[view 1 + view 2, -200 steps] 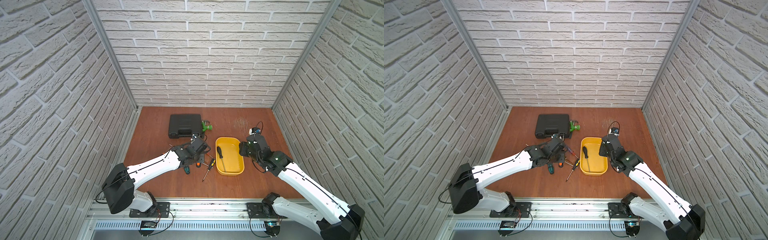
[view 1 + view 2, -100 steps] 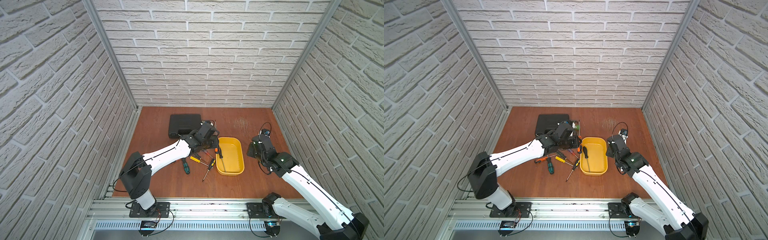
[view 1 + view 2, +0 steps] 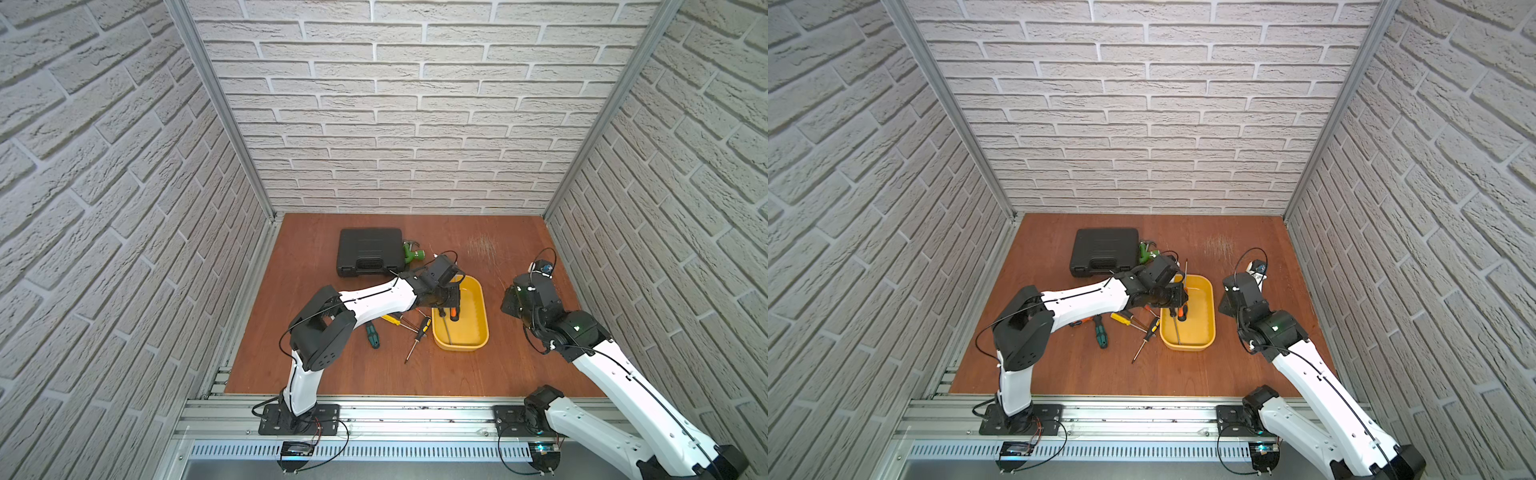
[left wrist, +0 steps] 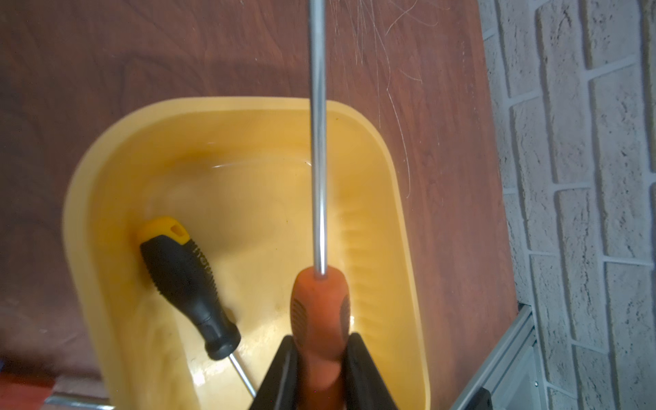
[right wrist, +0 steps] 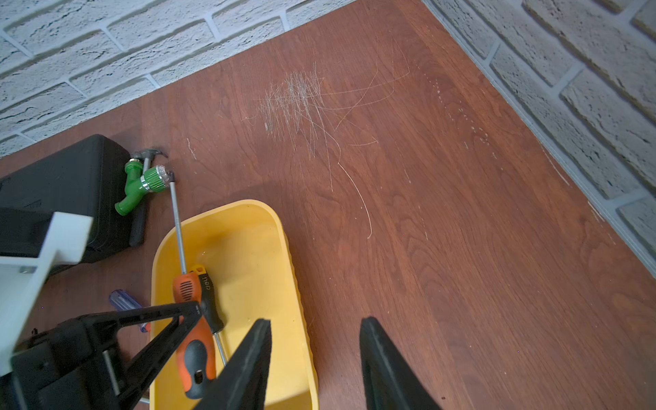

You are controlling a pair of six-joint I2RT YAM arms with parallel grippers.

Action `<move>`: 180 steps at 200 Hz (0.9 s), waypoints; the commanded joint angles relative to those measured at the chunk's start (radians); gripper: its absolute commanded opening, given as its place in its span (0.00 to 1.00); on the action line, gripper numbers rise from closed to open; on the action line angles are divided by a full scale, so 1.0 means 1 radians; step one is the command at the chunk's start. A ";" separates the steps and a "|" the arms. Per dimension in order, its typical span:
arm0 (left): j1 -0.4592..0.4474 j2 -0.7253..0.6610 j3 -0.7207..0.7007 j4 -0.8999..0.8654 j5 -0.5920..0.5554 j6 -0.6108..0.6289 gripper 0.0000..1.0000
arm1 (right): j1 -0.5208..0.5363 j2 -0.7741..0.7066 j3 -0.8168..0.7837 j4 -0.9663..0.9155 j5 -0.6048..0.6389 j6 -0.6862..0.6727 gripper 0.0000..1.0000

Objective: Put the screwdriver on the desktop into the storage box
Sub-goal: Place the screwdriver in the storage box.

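My left gripper should next move back and down toward the bottom of the box to release the orange screwdriver, because its steel stem sticks out over the box's far rim.
My left gripper [image 3: 451, 308] [image 4: 321, 340] is shut on the handle of an orange screwdriver [image 4: 319, 309] [image 5: 195, 340] and holds it over the yellow storage box [image 3: 469, 330] [image 3: 1202, 328] [image 4: 390, 170] [image 5: 255, 255]. Its steel shaft points past the box's far rim, toward the back wall. A black-and-yellow screwdriver [image 4: 184, 277] lies inside the box beside it. My right gripper [image 5: 316, 321] [image 3: 510, 300] is open and empty, just right of the box above the desktop [image 3: 519, 365].
Left of the box, loose screwdrivers lie on the wood: a yellow one [image 3: 390, 319], a black-and-yellow one [image 3: 423, 325] and a green one [image 3: 372, 336]. A black tool case [image 3: 370, 251] and a green tap fitting [image 3: 413, 254] sit behind them.
My left arm has lifted the orange screwdriver from the pile and swung it right, over the box. My right gripper has drawn back to the right of the box.
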 commanded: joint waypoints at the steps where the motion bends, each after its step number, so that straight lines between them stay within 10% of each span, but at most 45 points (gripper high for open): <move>1: -0.009 0.032 0.034 0.018 0.026 -0.027 0.00 | -0.008 0.000 -0.021 0.023 -0.006 0.025 0.46; 180: -0.051 0.017 -0.096 0.099 0.043 -0.189 0.00 | -0.017 -0.019 -0.055 0.033 -0.020 0.026 0.46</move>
